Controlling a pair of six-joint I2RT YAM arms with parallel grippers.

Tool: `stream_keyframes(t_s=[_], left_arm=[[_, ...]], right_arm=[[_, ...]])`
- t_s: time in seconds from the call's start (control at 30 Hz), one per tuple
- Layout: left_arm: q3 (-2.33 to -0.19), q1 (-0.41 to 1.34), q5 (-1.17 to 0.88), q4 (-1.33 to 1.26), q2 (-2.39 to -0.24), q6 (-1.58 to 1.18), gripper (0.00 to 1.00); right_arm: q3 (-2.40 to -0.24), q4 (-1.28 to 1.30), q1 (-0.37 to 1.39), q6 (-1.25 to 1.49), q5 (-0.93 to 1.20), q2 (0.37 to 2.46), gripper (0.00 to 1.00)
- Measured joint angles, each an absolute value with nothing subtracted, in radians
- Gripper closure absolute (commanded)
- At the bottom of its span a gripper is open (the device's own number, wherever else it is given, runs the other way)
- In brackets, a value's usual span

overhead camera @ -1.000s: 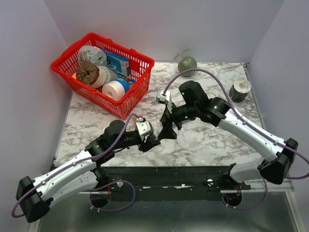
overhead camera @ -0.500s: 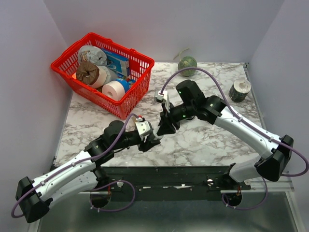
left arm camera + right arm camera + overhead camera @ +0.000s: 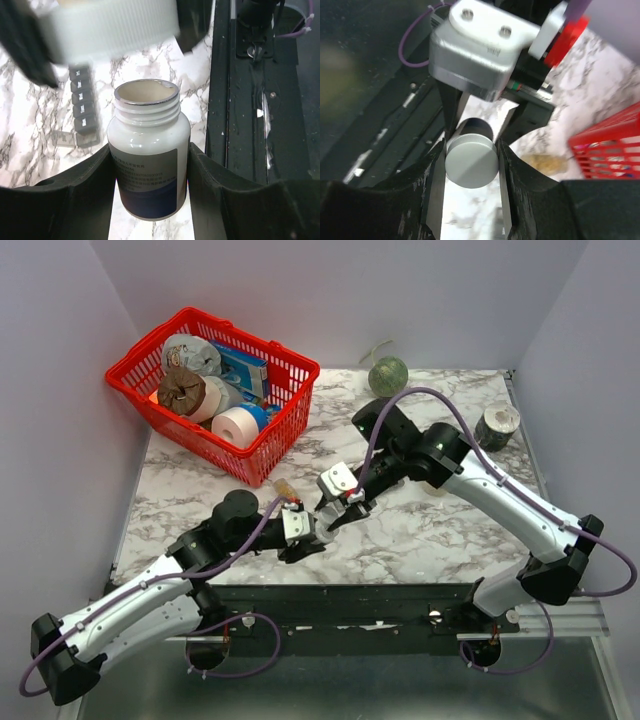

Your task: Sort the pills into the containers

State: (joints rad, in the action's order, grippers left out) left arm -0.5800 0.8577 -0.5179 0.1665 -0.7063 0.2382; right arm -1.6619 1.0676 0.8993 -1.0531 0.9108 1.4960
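The bare marble is below my right gripper and to its right in the top view. My right gripper will next go down, away from the bottle, and let go of the cap there.
My left gripper is shut on a white bottle with a blue-and-grey label. The bottle's threaded mouth is uncovered. Just beyond that mouth my right gripper is shut on its white ribbed cap, which is off the bottle. The containers, a dark-grey strip of small lidded compartments, lie on the marble behind and to the right of the bottle. A small vial of tan-yellow pills lies on the table near the basket, apart from both grippers.
A red wire basket of rolls and packets fills the back left. A green ball sits at the back edge and a grey roll at the far right. A black rail runs along the near table edge.
The right arm has turned its wrist and come down and leftward against the left gripper, and its jaws have shut on the cap. The left gripper has drawn slightly nearer, uncovering the tan vial.
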Motion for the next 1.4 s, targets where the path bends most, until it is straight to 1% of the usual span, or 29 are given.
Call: stream_keyframes(t_s=[0.13, 0.27, 0.37, 0.47, 0.57, 0.67, 0.8, 0.93, 1.03, 1.1, 1.17, 1.4], left_arm=[[-0.580, 0.858, -0.519, 0.206, -0.690, 0.256, 1.00], [-0.579, 0.858, -0.505, 0.231, -0.644, 0.270, 1.00], [-0.571, 0.858, -0.462, 0.244, -0.595, 0.280, 1.00], [-0.528, 0.857, -0.422, 0.193, -0.525, 0.249, 1.00], [-0.476, 0.857, -0.396, 0.045, -0.482, 0.147, 1.00], [-0.491, 0.857, -0.351, -0.129, -0.519, -0.008, 1.00], [-0.552, 0.850, -0.305, -0.417, -0.599, -0.252, 1.00], [-0.681, 0.847, -0.284, -0.617, -0.643, -0.442, 1.00], [-0.789, 0.846, -0.313, -0.726, -0.668, -0.547, 1.00], [-0.894, 0.846, -0.360, -0.687, -0.681, -0.545, 1.00], [-0.934, 0.841, -0.364, -0.632, -0.672, -0.511, 1.00], [-0.907, 0.751, -0.494, -0.542, -0.717, -0.523, 1.00]], right_arm=[[-1.684, 1.062, 0.894, -1.083, 0.910, 1.496, 0.83], [-1.633, 0.992, 0.855, -0.934, 0.852, 1.472, 0.83], [-1.469, 0.928, 0.762, -0.791, 0.750, 1.409, 0.83], [-1.252, 0.866, 0.665, -0.682, 0.611, 1.387, 0.82], [-1.011, 0.783, 0.601, -0.599, 0.453, 1.408, 0.80], [-0.895, 0.765, 0.562, -0.557, 0.353, 1.432, 0.78], [-0.876, 0.700, 0.535, -0.530, 0.280, 1.465, 0.76], [-0.878, 0.648, 0.525, -0.515, 0.252, 1.519, 0.74], [-0.878, 0.629, 0.522, -0.510, 0.232, 1.546, 0.73], [-0.878, 0.619, 0.521, -0.505, 0.219, 1.549, 0.73], [-0.880, 0.611, 0.518, -0.503, 0.209, 1.549, 0.73], [-0.896, 0.591, 0.493, -0.494, 0.194, 1.548, 0.71]])
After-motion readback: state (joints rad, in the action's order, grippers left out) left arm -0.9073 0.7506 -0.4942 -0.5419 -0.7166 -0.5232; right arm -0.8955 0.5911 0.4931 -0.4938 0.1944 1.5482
